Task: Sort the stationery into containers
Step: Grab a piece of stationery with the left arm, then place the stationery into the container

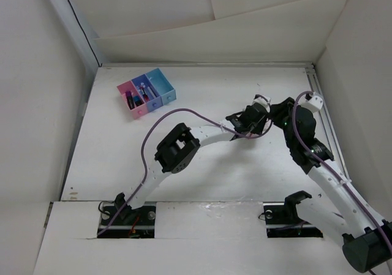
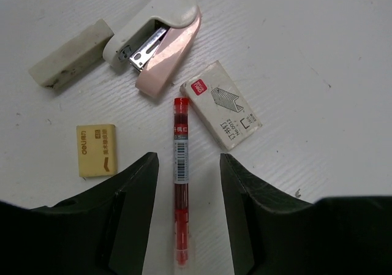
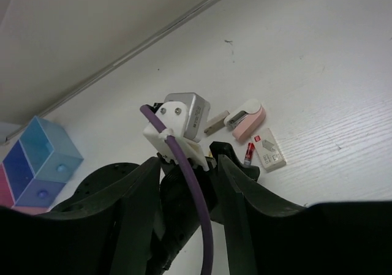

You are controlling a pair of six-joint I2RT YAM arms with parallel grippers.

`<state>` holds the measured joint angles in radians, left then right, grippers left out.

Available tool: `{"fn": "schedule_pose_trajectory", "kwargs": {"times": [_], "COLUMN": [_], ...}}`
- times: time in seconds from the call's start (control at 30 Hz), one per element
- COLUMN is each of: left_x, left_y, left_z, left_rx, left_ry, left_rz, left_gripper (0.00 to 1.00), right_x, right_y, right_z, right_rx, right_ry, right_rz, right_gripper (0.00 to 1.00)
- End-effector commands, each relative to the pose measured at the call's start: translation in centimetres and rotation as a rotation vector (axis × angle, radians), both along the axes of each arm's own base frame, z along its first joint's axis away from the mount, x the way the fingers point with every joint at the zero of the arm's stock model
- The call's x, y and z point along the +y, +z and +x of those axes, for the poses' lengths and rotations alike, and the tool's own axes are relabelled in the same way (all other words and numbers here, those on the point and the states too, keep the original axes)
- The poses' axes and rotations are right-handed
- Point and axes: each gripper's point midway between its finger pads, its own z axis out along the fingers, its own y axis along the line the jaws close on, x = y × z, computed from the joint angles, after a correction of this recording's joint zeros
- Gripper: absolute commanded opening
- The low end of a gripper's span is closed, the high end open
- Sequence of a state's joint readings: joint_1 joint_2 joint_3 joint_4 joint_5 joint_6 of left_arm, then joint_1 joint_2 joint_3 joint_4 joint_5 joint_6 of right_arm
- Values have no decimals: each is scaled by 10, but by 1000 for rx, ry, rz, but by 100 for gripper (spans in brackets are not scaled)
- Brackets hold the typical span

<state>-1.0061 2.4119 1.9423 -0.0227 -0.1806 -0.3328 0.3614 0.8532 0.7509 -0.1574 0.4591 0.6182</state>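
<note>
The left gripper has its open fingers lined up with the thin red pen below, and it needs to go down and close around the barcode label [image 2: 181,161].
A thin red pen [image 2: 181,177] lies on the table between the open fingers of my left gripper [image 2: 188,158], untouched. Beside it lie a yellow eraser [image 2: 96,149], a long pale eraser [image 2: 72,52], a pink-and-white stapler [image 2: 158,36] and a white staple box [image 2: 220,103]. The three joined containers [image 1: 146,92] stand at the far left; dark markers show in the pink and purple ones. My left gripper [image 1: 236,125] hangs over the items at right centre. My right gripper [image 3: 188,161] is open and empty, just to the right of the left gripper.
The right wrist view shows the stapler [image 3: 245,113], staple box [image 3: 269,149], pen tip [image 3: 250,154] and the blue container [image 3: 43,155]. A purple cable [image 3: 190,189] crosses in front of it. White walls ring the table.
</note>
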Motion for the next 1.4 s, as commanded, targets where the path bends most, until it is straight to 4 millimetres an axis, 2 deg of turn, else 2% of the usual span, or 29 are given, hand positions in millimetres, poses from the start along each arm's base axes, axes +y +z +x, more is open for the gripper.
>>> {"fn": "schedule_pose_trajectory", "kwargs": {"times": [0.0,0.2,0.23,0.27,0.37,0.47,0.53,0.57,0.63,0.67,0.7,0.73,0.77,0.8,0.83,0.87,0.9,0.93,0.97,1.03,1.07,1.13,1.17,1.2,1.27,1.3,1.37], "left_x": [-6,-8,-9,-8,-8,-3,-1,8,10,25,31,34,42,45,48,55,58,66,77,91,107,132,147,177,213,252,291], "left_y": [19,-2,2,-4,-9,-15,-9,-17,10,-3,4,34,33,43,72,85,93,95,119,136,159,171,186,191,194,205,205], "left_z": [6,9,11,11,11,10,9,5,4,-3,-4,-6,-11,-14,-16,-12,-16,-17,-12,-9,2,16,25,49,70,93,109], "left_rx": [-48,-40,-54,-50,-45,-40,-45,-37,-73,-62,-76,-97,-99,-102,-128,-137,-138,-122,-140,-145,-154,-148,-157,-156,-138,-152,-134], "left_ry": [4,6,8,8,8,16,16,24,27,33,46,54,54,62,65,84,75,85,96,117,156,208,245,328,415,500,595], "left_rz": [4,40,41,48,56,77,69,93,33,63,57,4,1,-25,-71,-104,-116,-137,-174,-212,-263,-283,-308,-325,-349,-379,-423], "left_gripper": [42,39,37,32,28,13,0,0,0,0,0,0,0,0,0,0,0,0,0,0,0,0,0,0,0,0,0], "right_x": [2,1,1,3,3,5,5,5,5,5,5,5,4,4,6,6,6,6,6,8,8,9,13,15,19,20,25], "right_y": [18,21,21,21,24,24,19,19,19,19,19,19,22,22,22,22,22,22,22,24,24,24,20,20,16,16,14], "right_z": [-1,-2,-2,-2,-1,-1,-2,-2,-2,-2,-2,-2,-3,-3,-3,-3,-3,-3,-3,-3,-3,-3,-2,-2,1,1,4], "right_rx": [-47,-56,-56,-55,-65,-64,-56,-56,-56,-56,-56,-56,-64,-64,-63,-63,-63,-63,-63,-71,-71,-70,-57,-56,-46,-45,-33], "right_ry": [11,12,12,20,21,30,30,30,30,30,30,30,30,30,38,39,39,39,39,48,48,60,75,90,102,114,134], "right_rz": [27,31,31,33,36,38,35,35,35,35,35,35,38,38,40,40,40,40,40,45,45,38,37,41,40,34,26], "right_gripper": [48,47,46,46,46,46,46,46,46,46,46,46,46,46,46,46,46,46,46,46,46,46,46,46,46,45,45]}}
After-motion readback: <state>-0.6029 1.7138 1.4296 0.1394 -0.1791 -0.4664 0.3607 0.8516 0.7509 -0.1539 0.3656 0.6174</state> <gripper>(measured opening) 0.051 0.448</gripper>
